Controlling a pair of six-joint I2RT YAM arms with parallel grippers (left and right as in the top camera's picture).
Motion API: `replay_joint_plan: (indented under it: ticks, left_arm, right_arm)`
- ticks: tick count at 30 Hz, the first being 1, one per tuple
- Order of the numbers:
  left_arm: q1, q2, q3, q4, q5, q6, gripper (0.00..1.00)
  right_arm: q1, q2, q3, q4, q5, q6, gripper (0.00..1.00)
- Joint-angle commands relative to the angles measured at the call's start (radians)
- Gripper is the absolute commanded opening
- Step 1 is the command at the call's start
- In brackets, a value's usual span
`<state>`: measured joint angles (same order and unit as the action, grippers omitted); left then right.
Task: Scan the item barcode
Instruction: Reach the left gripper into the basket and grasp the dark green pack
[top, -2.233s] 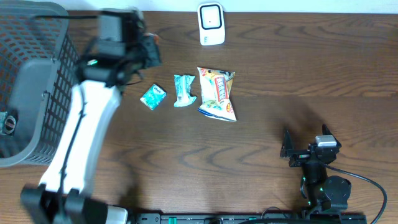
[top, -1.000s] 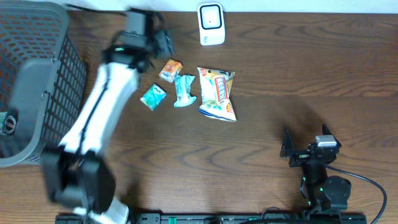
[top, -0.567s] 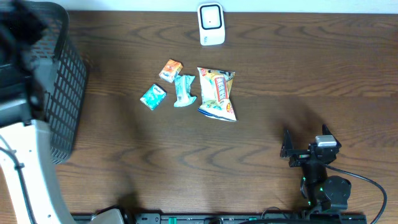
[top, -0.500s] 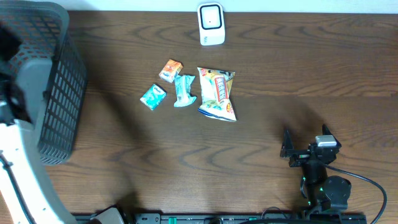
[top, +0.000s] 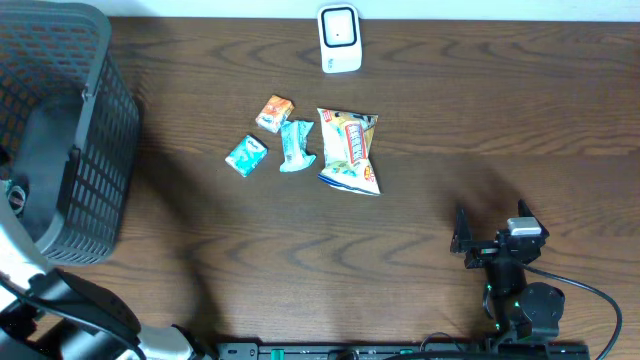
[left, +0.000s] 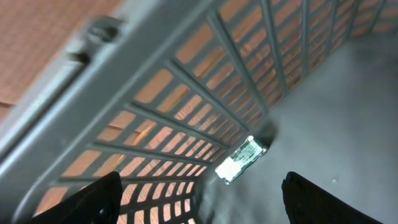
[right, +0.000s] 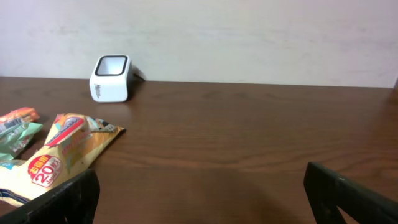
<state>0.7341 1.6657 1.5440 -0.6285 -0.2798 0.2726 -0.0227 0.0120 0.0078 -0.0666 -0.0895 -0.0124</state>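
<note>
The green-silver packet (left: 241, 160) lies below the left gripper on the basket's bottom, tight against the basket's slatted side, so the left gripper will next go down beside the basket's slats and close there.
The white barcode scanner (top: 340, 38) stands at the table's far edge; it also shows in the right wrist view (right: 111, 78). Several snack items lie in front of it: an orange packet (top: 273, 112), a teal packet (top: 245, 155), a teal-white wrapper (top: 295, 144) and a yellow snack bag (top: 349, 150). My left gripper (left: 199, 202) hangs open inside the grey basket (top: 100, 130), above a small green-silver packet (left: 241, 160) on the basket floor. My right gripper (right: 205, 199) rests open and empty at the near right, facing the table's far edge, the snack bag (right: 59, 158) off to the left.
The basket's slatted wall (left: 186, 93) rises close on the left of my left gripper. The left arm (top: 60, 300) crosses the table's near left corner. A cable (top: 590, 295) trails from the right arm's base.
My left arm has swung from beside the scanner leftward into the basket, its jaws widening. The orange packet now lies on the table by the teal ones. The right arm is still.
</note>
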Motion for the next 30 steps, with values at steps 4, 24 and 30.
replay_joint_plan:
  ticks: [4, 24, 30]
  left_arm:
    - [0.0, 0.115, -0.006, -0.051, -0.017, 0.193, 0.81]
    - [0.01, 0.322, -0.02, -0.008, 0.107, 0.326, 0.81]
    - [0.055, 0.354, -0.02, 0.016, 0.108, 0.325, 0.81]
  right_arm:
    - [-0.002, -0.005, -0.002, -0.003, 0.005, -0.011, 0.99]
    - [-0.002, -0.005, -0.002, -0.003, 0.005, -0.011, 0.99]
    - [-0.002, -0.005, -0.002, -0.003, 0.005, -0.011, 0.99]
